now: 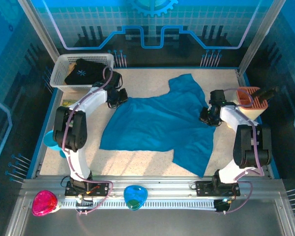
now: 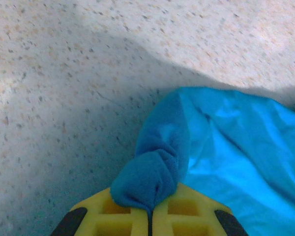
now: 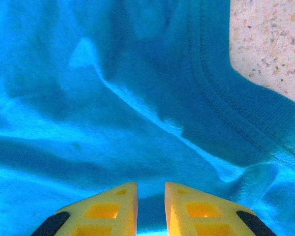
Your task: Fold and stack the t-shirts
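Note:
I will carry the bunched fold with my left gripper back and over the t-shirt toward the t-shirt's middle (image 1: 140, 119) and release it there, as this corner of the t-shirt is still spread out.
The teal-blue t-shirt (image 1: 157, 123) lies spread and rumpled across the middle of the table. My left gripper (image 1: 117, 96) is at the shirt's upper left corner. In the left wrist view its yellow jaws (image 2: 150, 206) are shut on a bunched fold of the teal t-shirt (image 2: 155, 172), just above the speckled tabletop. My right gripper (image 1: 206, 117) is low over the shirt's right side, near the collar seam (image 3: 226, 103). Its fingers (image 3: 151, 189) stand a narrow gap apart over the cloth. The black t-shirt (image 1: 83, 73) with a pale starburst lies in the white basket (image 1: 59, 69).
The white basket stands at the back left corner. A light-blue cup (image 1: 51, 139) sits at the left edge beside the left arm. An orange and tan holder (image 1: 250, 101) stands at the right edge. Pink (image 1: 44, 202) and blue (image 1: 135, 195) pieces rest on the front rail.

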### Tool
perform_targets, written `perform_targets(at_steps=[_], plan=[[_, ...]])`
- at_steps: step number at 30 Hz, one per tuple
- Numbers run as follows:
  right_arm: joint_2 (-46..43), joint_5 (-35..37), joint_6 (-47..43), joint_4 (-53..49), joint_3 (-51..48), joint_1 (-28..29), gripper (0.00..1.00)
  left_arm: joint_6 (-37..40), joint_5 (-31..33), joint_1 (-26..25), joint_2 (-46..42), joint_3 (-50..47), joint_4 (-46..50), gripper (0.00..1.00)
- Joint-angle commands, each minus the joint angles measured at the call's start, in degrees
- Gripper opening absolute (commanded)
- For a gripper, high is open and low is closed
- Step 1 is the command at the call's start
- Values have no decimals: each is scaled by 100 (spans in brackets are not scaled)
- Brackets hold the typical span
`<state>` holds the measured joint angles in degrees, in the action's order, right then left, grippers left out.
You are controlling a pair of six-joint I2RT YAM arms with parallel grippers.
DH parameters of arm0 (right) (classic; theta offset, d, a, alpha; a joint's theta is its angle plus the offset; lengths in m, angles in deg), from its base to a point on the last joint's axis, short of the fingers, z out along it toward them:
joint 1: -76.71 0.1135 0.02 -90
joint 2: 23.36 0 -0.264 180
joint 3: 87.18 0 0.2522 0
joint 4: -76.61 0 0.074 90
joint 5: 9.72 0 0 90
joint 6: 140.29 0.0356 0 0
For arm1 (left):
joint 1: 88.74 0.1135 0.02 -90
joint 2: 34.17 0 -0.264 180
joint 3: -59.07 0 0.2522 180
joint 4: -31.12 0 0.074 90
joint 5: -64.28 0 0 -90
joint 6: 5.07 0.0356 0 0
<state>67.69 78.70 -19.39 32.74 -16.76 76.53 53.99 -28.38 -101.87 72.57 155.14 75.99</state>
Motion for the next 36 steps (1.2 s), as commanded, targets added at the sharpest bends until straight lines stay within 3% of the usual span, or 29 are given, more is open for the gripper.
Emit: perform_targets(at_steps=[1, 5, 9, 11, 14, 17, 19, 22, 24, 29, 36], plan=[[-255, -60, -119, -171, -57, -17, 23, 232, 122, -385, -569, -464, -79, 0], [-368, -81, -136, -171, -86, -8, 23, 433, 345, -1242, -1214, -1134, -281, 0], [-343, -174, -136, -140, -42, -1, 23, 502, 780, -2317, -1573, -1744, -361, 7], [-303, -201, -136, -120, -16, 8, 23, 451, 980, -2769, -1666, -1975, -352, 22], [-213, -230, -136, -119, 58, 23, 24, 352, 1205, -3253, -1721, -2172, -246, 58], [-145, -254, -128, -118, 140, 61, 24, 337, 1501, -3519, -1739, -2079, 35, 75], [-122, -259, -128, -139, 197, 104, 24, 313, 1748, -3540, -1797, -1940, 274, 78], [-108, -238, -125, -144, 246, 166, 24, 224, 2295, -3486, -1903, -1684, 624, 78], [-113, -237, -123, -153, 241, 186, 24, 111, 2229, -3271, -1902, -1545, 782, 70], [-140, -205, -145, -162, 188, 204, 24, -147, 1288, -2768, -1608, -1648, 652, 40], [-148, -191, -172, -180, 192, 205, 24, -520, 248, -2739, -893, -1962, 166, 29]])
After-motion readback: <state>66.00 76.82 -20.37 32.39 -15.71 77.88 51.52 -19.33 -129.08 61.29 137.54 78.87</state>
